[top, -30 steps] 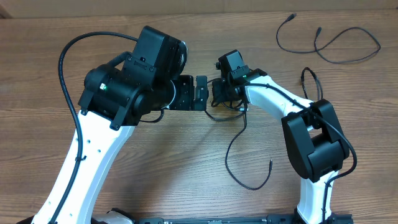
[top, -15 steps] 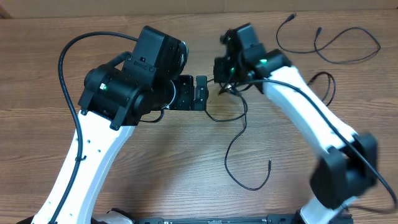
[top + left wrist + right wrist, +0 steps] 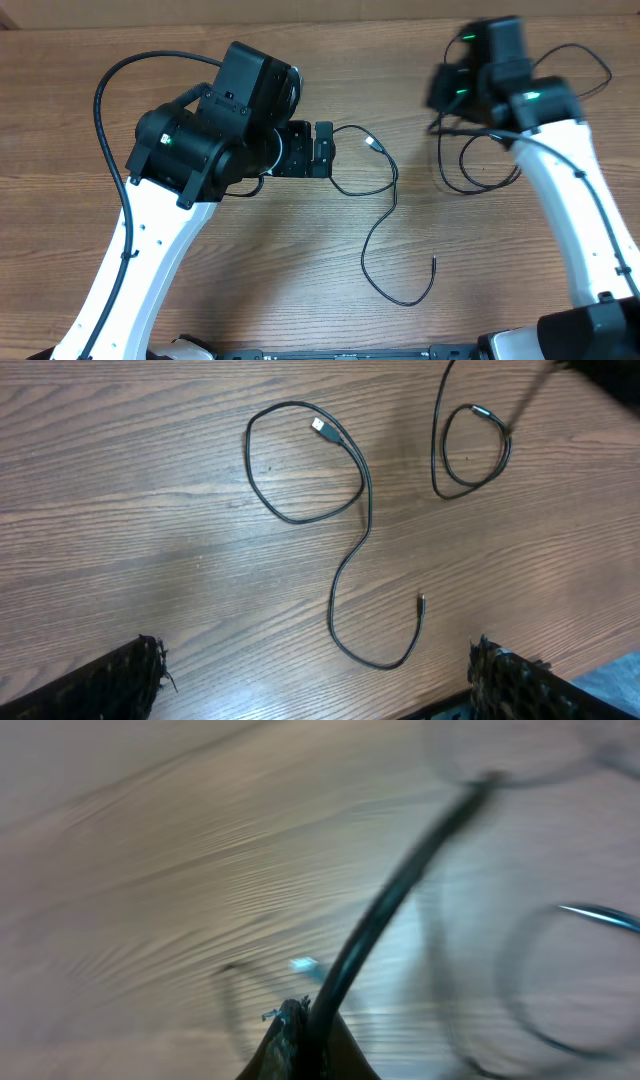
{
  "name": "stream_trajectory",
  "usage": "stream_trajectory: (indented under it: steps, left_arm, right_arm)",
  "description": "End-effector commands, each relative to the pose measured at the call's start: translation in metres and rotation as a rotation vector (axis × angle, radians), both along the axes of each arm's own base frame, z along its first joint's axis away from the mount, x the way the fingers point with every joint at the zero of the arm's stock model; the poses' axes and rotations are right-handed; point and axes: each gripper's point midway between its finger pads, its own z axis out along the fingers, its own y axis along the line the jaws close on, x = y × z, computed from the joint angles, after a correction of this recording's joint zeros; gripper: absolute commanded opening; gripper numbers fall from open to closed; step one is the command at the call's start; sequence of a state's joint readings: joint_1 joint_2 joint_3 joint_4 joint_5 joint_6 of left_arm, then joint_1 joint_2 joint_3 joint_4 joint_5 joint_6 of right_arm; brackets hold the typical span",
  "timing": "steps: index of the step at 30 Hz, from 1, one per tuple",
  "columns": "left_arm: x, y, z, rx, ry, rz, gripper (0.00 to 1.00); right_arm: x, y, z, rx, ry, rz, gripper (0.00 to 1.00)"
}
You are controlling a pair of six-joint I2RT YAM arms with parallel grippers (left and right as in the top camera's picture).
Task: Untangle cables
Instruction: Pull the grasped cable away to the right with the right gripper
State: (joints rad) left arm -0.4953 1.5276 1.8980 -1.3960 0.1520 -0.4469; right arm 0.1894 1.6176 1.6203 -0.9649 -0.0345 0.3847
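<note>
The second cable's coiled loop (image 3: 490,164) (image 3: 582,982) is to my right gripper's right in the overhead view, away from the silvery-tipped cable. My right gripper will swing toward the loop next and release.
One thin black cable (image 3: 385,205) lies on the wood in front of my left gripper (image 3: 323,150). It has a loop, a silvery tip (image 3: 372,144) and a long tail curling toward the front. In the left wrist view the same cable (image 3: 352,550) lies flat, and my left gripper (image 3: 320,695) stands wide open with nothing between its fingers (image 3: 135,680). My right gripper (image 3: 445,100), blurred, is shut on a second cable (image 3: 480,170) that hangs from it in a loop. The right wrist view shows that cable (image 3: 400,890) pinched at the fingertips (image 3: 290,1045).
Another black cable (image 3: 585,65) lies at the back right, partly behind the right arm. The thick black arm cable (image 3: 110,110) arcs over the left side. Bare wooden table (image 3: 250,260) lies in front.
My right gripper has swung right and back, away from the left gripper, carrying one cable out of the bundle. The other cable stays on the table. The left arm has not moved.
</note>
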Motion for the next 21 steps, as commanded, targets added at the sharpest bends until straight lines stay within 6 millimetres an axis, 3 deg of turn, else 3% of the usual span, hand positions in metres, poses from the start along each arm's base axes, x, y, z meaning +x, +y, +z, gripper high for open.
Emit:
stream_trajectory:
  steps: [1, 7, 12, 17, 21]
  left_arm:
    - [-0.001, 0.004, 0.006, -0.010, -0.013, 0.019, 1.00]
    - [-0.001, 0.004, 0.006, -0.009, -0.013, 0.019, 1.00]
    - [-0.001, 0.004, 0.006, -0.009, -0.013, 0.019, 0.99]
    - [-0.001, 0.004, 0.006, -0.009, -0.013, 0.019, 0.99]
    - [-0.001, 0.004, 0.006, -0.009, -0.013, 0.019, 1.00]
  right_arm:
    - [-0.005, -0.076, 0.003, -0.065, 0.030, -0.201, 0.04]
    - [-0.024, -0.131, -0.024, -0.075, 0.172, -0.331, 0.04]
    - [-0.030, -0.161, -0.049, -0.157, 0.242, -0.411, 0.15]
    - [-0.033, -0.170, -0.084, -0.183, 0.336, -0.427, 0.22]
    - [-0.034, -0.170, -0.107, -0.189, 0.409, -0.419, 0.41]
